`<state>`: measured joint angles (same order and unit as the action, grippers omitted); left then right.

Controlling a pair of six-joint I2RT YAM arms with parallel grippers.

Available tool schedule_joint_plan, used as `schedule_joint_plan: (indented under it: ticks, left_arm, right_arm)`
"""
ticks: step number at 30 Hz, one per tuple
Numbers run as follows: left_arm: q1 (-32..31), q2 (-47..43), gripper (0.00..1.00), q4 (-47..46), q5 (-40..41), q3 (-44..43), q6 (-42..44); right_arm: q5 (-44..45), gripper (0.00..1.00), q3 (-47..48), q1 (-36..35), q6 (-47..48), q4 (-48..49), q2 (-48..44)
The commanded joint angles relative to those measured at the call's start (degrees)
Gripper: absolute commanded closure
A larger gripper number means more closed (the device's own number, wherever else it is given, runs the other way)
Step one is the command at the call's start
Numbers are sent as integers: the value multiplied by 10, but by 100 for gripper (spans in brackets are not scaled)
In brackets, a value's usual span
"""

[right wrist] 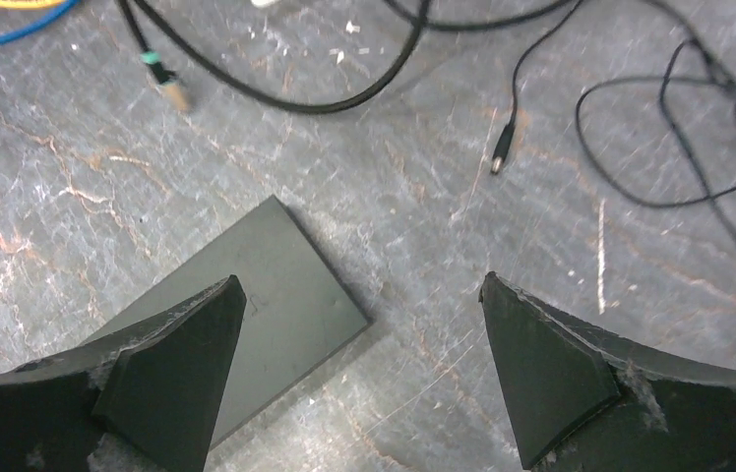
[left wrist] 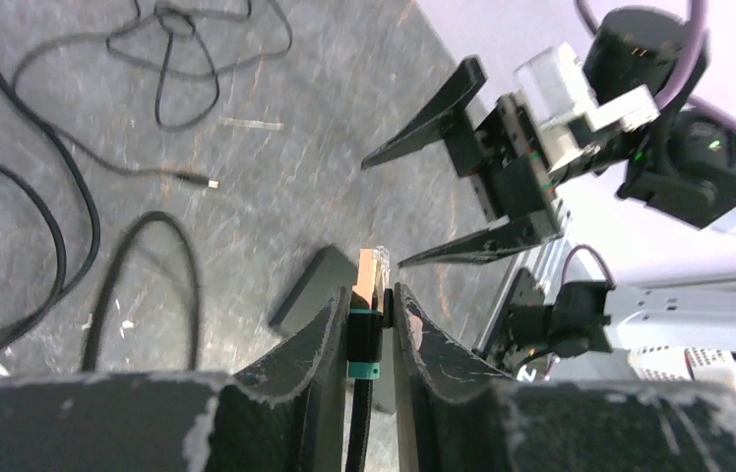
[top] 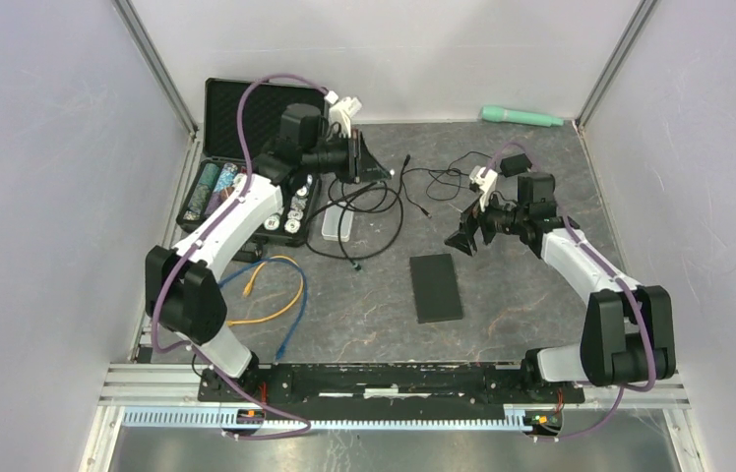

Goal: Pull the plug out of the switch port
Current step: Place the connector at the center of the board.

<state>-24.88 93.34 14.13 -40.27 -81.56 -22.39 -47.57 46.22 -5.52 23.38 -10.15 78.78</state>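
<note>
The plug hangs free, so my left gripper should next lift it to the right in the top view, then lower and release it over bare tabletop beyond the switch.
My left gripper [left wrist: 371, 292] is shut on the plug [left wrist: 372, 280], a clear-tipped connector with a black boot and teal bands. Its black cable runs back between the fingers. The plug hangs in the air, apart from the switch [top: 436, 287], a flat black box lying on the table's middle. Part of the switch [left wrist: 307, 290] shows behind the left fingers. In the top view the left gripper [top: 369, 159] is at the back, left of centre. My right gripper [right wrist: 359, 285] stands open and holds nothing, hovering over a corner of the switch [right wrist: 276, 285]. The right gripper [top: 464, 239] faces the left one.
An open black case [top: 246, 167] with small items stands at the back left, with a clear box [top: 337, 224] next to it. Black cables [top: 369, 211] loop across the middle. Orange and blue cables [top: 276, 295] lie front left. A green cylinder [top: 521, 116] rests by the back wall.
</note>
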Motion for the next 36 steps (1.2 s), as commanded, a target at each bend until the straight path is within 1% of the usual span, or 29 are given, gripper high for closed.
schedule_joint_plan:
  ticks: [1,5,8,11,12,14,17,22,25,30,34,36]
  left_arm:
    - [-2,-1,98,50,14,-99,-42]
    - [-8,37,98,49,-2,-188,-85]
    - [-21,81,98,48,-7,-265,-109]
    - [-35,128,98,36,-14,-337,-136]
    - [-39,141,98,29,-14,-356,-148]
    - [-44,173,98,24,-11,-405,-173]
    - [-57,210,98,-16,-11,-458,-224]
    - [-95,266,98,-37,-4,-551,-233]
    - [-113,299,98,-95,-16,-575,-261]
    - [-142,351,98,-259,-32,-568,-348]
    - [-173,400,98,-376,-10,-562,-422]
    - [-193,427,98,-420,2,-570,-440]
  right_arm:
    - [-22,2,40,2,-7,12,-29]
    - [7,2,40,5,-28,27,-46]
    - [13,2,32,21,-57,36,-60]
    - [6,2,25,51,-90,43,-70]
    - [-2,2,19,79,-99,49,-74]
    - [-11,2,12,103,-115,57,-84]
    - [-12,2,4,130,-127,60,-97]
    - [-20,2,-16,178,-158,77,-107]
    - [-53,2,-28,206,-162,76,-107]
    - [-120,2,-42,268,-163,75,-120]
    - [-117,3,-43,330,-178,80,-142]
    - [-119,3,-35,364,-190,83,-146]
